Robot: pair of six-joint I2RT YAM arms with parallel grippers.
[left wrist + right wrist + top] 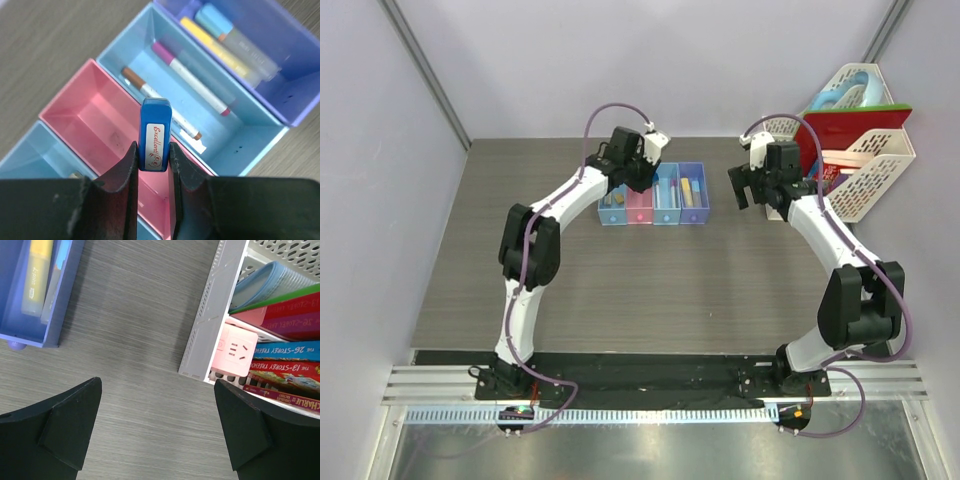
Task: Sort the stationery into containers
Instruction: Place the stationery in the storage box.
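The pink bin is below and still empty, so next I should move my left gripper down into it and let go of the small blue cube (155, 135) near the bin's bottom.
The four joined bins (653, 205) stand at the back middle of the table. My left gripper (152, 155) is shut on a small blue cube (155, 135) with a white "Excellent!" label, held above the pink bin (95, 125). The light blue bin (235, 140) to its right holds two thin white pens (192, 87). The purple bin (295, 70) holds the yellow highlighter (215, 47) and the blue-capped marker (235, 37). The left light blue bin (612, 208) holds tan erasers (614, 199). My right gripper (157, 425) is open and empty over bare table, between the purple bin (30, 337) and the baskets.
White lattice baskets (875, 165) stand at the back right with a red folder (850, 125), books (285, 370) and a pink power strip (235, 352). The nearest basket's wall (210, 325) is close to my right gripper.
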